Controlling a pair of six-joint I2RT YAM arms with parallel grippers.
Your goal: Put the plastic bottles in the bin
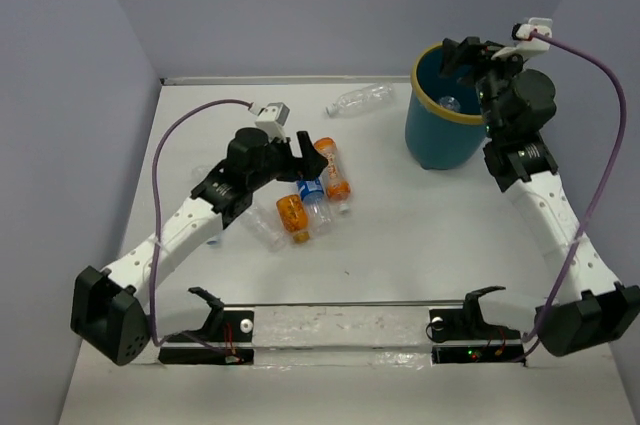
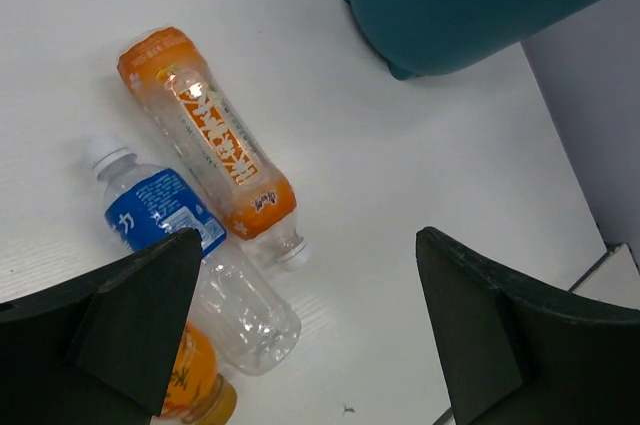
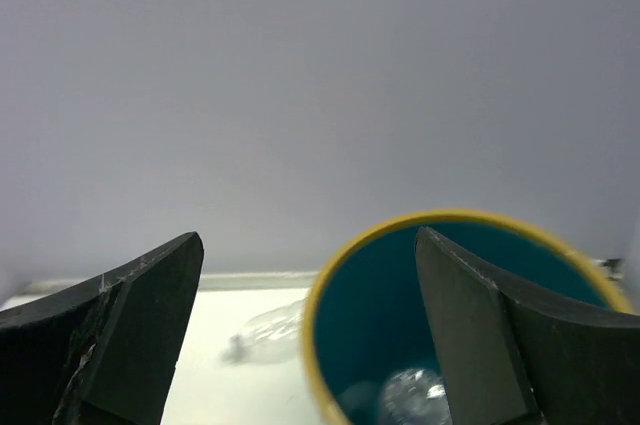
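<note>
I should move my left gripper outward and down onto the far end of the orange bottle nearer the bin (image 1: 440,140), clear of the blue-labelled bottle.
My left gripper (image 1: 306,156) is open and empty, hovering just above a cluster of lying bottles: an orange bottle (image 1: 335,171) (image 2: 212,138), a blue-labelled bottle (image 1: 315,199) (image 2: 175,228), a second orange bottle (image 1: 293,217) (image 2: 195,385) and a clear bottle (image 1: 267,229). Another clear bottle (image 1: 361,99) (image 3: 268,335) lies at the back. My right gripper (image 1: 459,57) is open and empty over the teal bin (image 1: 440,140) (image 3: 311,351) with its yellow rim. A clear bottle (image 1: 450,102) (image 3: 412,397) lies inside the bin. The red-labelled bottle is not in view.
The bin also shows in the left wrist view (image 2: 470,5), to the right of the cluster. Grey walls close the table at the back and sides. A rail with black clamps (image 1: 340,330) runs along the near edge.
</note>
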